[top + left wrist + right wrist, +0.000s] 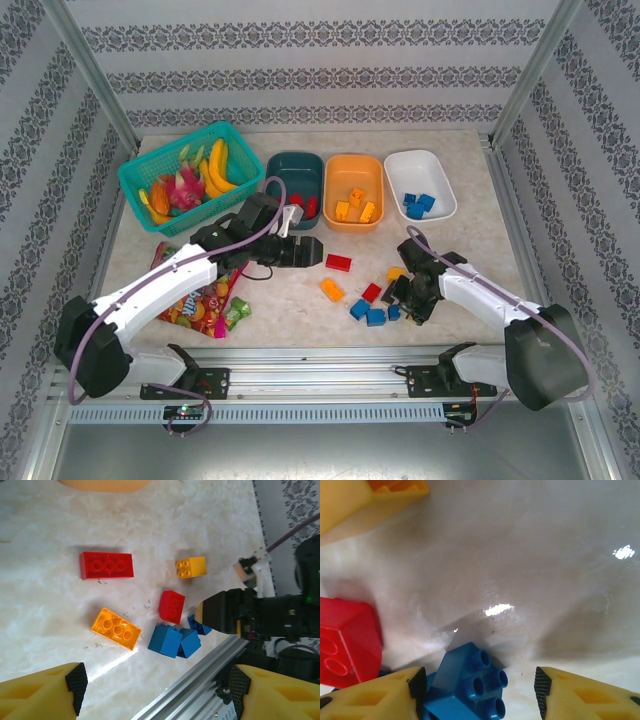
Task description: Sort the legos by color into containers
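I need to move my right gripper slightly toward the small red brick and close on the studded blue brick (pixel 393 312) (pixel 466 687), because it is between my fingers, nearer the side toward the small red brick.
Loose legos lie at the table's front middle: a long red brick (pixel 338 262) (pixel 106 565), a long orange one (pixel 331 289) (pixel 116 628), a small red one (pixel 371 292) (pixel 172 606), a yellow-orange one (pixel 396 273) (pixel 191 567) and blue ones (pixel 376 317) (pixel 165 641). My left gripper (pixel 318 250) (pixel 157 685) hovers open above the table, left of the long red brick, with nothing between its fingers. My right gripper (pixel 405 298) (pixel 480 684) is low over the pile, open around a blue brick (pixel 467 690). That brick touches the left pad; a gap remains at the right pad. At the back stand the dark teal container (pixel 295 170), the orange container (pixel 355 170) and the white container (pixel 415 165).
A turquoise mesh basket (pixel 150 170) of toy fruit stands at the back left. A colourful candy bag (pixel 200 305) lies under my left arm. The metal rail (pixel 320 355) (pixel 200 680) runs along the near edge, close to the blue bricks.
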